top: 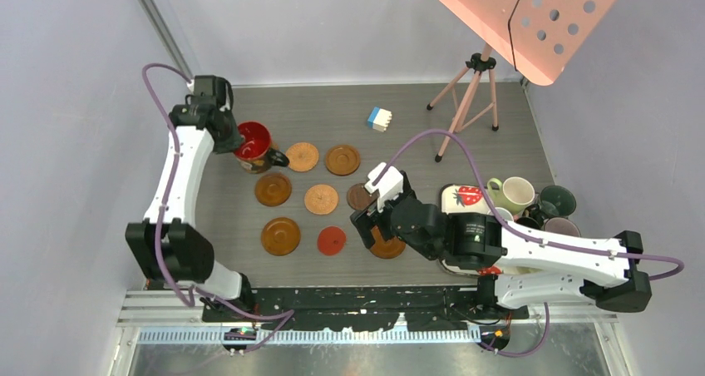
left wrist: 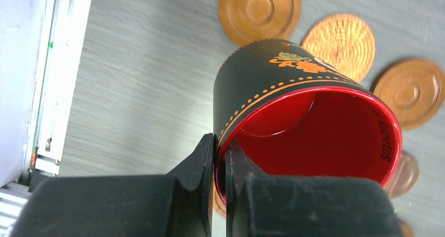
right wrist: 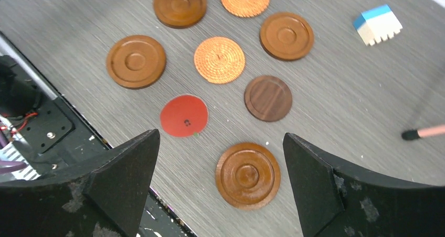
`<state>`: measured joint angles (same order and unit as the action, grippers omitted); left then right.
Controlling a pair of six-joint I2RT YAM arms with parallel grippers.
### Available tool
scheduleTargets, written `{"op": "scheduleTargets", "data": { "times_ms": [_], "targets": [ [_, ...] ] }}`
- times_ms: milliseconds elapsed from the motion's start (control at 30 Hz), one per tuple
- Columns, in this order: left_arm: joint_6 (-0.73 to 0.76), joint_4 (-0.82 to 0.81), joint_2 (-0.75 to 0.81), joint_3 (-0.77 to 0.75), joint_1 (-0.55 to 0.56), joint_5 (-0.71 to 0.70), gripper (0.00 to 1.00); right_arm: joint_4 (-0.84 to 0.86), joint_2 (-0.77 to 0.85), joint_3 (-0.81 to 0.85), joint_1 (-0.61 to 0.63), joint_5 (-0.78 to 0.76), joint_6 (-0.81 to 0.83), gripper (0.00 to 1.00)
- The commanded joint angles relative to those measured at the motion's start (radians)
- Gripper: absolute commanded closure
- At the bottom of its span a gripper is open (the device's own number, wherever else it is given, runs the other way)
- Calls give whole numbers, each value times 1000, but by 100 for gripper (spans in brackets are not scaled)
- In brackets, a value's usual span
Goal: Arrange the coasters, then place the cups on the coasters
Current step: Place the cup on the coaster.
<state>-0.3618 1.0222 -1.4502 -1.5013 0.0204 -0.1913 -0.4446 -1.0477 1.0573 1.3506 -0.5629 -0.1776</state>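
Note:
The far-corner brown coaster (left wrist: 260,10) is bare and lies below my left gripper and outward of it, so the gripper needs to carry the cup outward and down onto it next.
My left gripper (left wrist: 219,142) is shut on the rim of a black cup with a red inside (left wrist: 315,127), one finger inside and one outside. From above, that cup (top: 252,141) is held in the air at the back left of the coasters. A strip of an orange coaster (left wrist: 218,203) shows under it. Several round coasters lie in rows, among them a woven one (right wrist: 219,60), a red one (right wrist: 183,115) and a dark brown one (right wrist: 268,98). My right gripper (right wrist: 220,148) hangs open over a brown ringed coaster (right wrist: 247,175) and touches nothing.
A white tray (top: 453,195) at the right has more cups beside it, a cream one (top: 514,193) and a dark green one (top: 557,200). A blue-and-white block (top: 379,118) lies at the back. A tripod (top: 465,93) holding a pink board stands at the back right.

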Motion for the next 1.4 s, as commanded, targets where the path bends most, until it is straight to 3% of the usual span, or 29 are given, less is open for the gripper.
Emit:
{"op": "scheduleTargets", "data": {
  "times_ms": [0,167,400,1367],
  "targets": [
    [-47,-114,-114,-185,-75,30,100,-107,-27,65,-2,-114,-129,5],
    [-66,-72,-285,-347,-123,111,100,-130,-53,73,-4,-131,-126,5],
    [-57,-58,-428,-463,-138,146,100,-130,-81,93,-20,-130,-103,5],
    [-37,-79,-554,-464,-170,185,100,-123,-100,124,-53,-121,-80,5]
  ]
}}
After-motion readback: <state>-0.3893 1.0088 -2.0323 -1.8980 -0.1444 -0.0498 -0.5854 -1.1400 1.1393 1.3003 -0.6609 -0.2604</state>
